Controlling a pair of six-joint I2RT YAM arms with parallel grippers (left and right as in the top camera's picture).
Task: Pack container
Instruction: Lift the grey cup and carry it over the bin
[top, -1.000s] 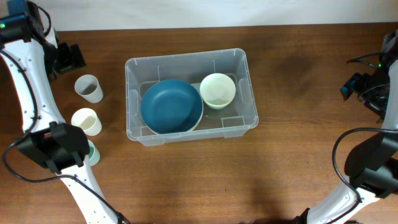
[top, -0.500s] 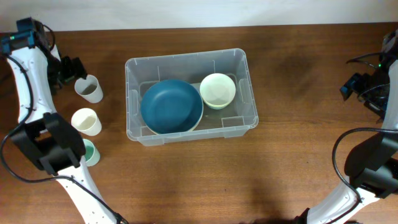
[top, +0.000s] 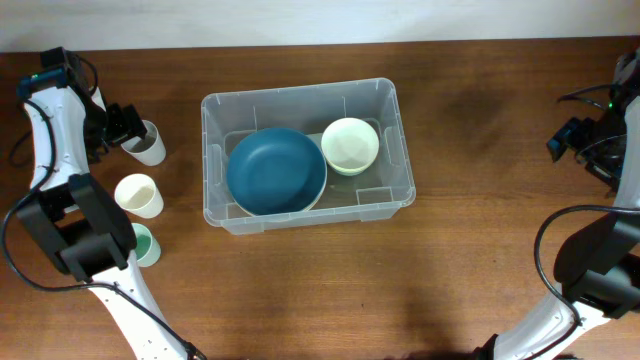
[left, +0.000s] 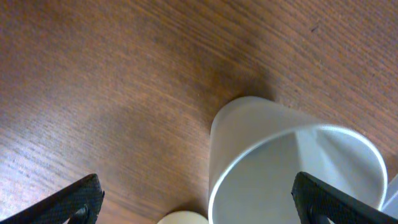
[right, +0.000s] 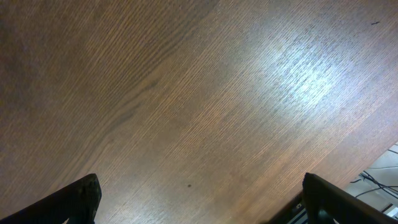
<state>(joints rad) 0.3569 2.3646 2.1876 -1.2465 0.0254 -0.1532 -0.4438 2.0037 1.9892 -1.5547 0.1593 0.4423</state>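
Note:
The grey cup's rim (top: 137, 139) (left: 216, 188) passes between my spread fingers, and one finger is over the cup's opening. My left gripper will lower a little next and close its fingers on the cup's rim.
The container (top: 300, 91), a clear plastic bin, stands mid-table and holds a blue bowl (top: 276, 170) and a pale green bowl (top: 350, 146). Left of it a grey cup (top: 149, 146) stands upright. My left gripper (top: 124, 128) is open right beside that cup. In the left wrist view the grey cup (left: 292, 168) fills the right half of the gap between the spread fingertips (left: 74, 202), and my left gripper (left: 199, 208) holds nothing. My right gripper (top: 566, 140) hangs open at the far right, and in its wrist view the right gripper (right: 208, 202) is over bare wood.
A cream cup (top: 138, 195) stands below the grey one, its rim (left: 181, 218) showing between my left fingers. A green cup (top: 148, 246) lies partly under the left arm. The table's edge (right: 367, 168) runs close to the right gripper.
My left gripper has moved right and down to the grey cup, which now sits partly between its open fingers. The right arm, the bin and the bowls have not moved.

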